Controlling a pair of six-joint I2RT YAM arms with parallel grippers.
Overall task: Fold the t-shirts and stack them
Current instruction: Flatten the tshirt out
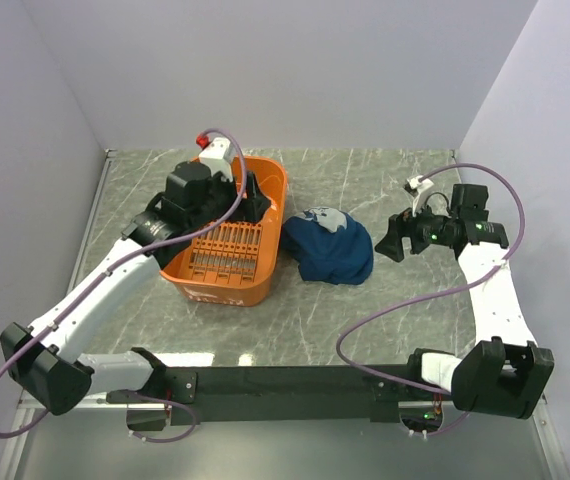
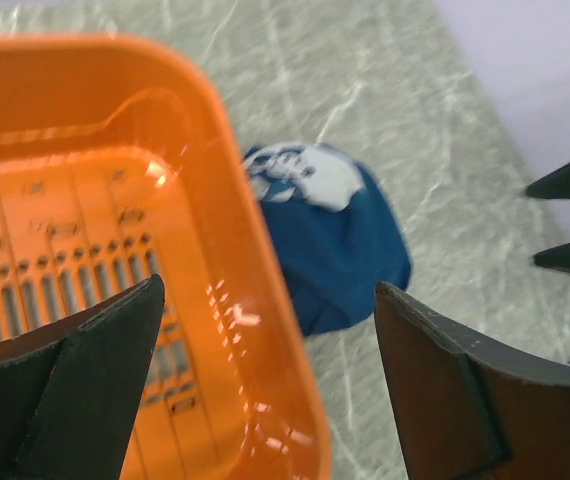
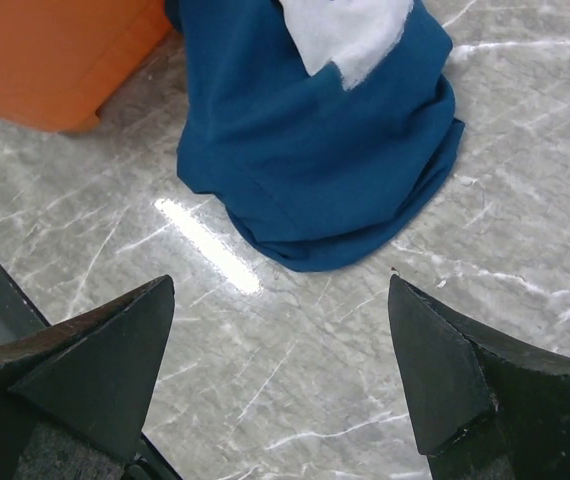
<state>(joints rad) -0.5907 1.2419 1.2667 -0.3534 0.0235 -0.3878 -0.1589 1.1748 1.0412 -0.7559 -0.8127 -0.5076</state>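
Observation:
The t-shirt is crowded by the basket's rim (image 1: 280, 217) (image 2: 252, 228) below my left gripper and to its right in the top view, so I need to move that way and down astride the rim.
The navy-blue t-shirt (image 1: 327, 246) lies crumpled in a heap on the table, white print showing on top, just right of the orange basket. It also shows in the left wrist view (image 2: 340, 235) and the right wrist view (image 3: 320, 130). My left gripper (image 2: 270, 370) is open and empty, hovering over the basket's right rim. My right gripper (image 3: 280, 365) is open and empty above bare table, a little right of the shirt; in the top view it sits there (image 1: 393, 241).
The orange plastic basket (image 1: 265, 215) stands left of the shirt, its slotted floor bare (image 2: 55, 270); its corner shows in the right wrist view (image 3: 55, 60). Grey marble tabletop (image 1: 385, 180) extends around, with walls at back and sides.

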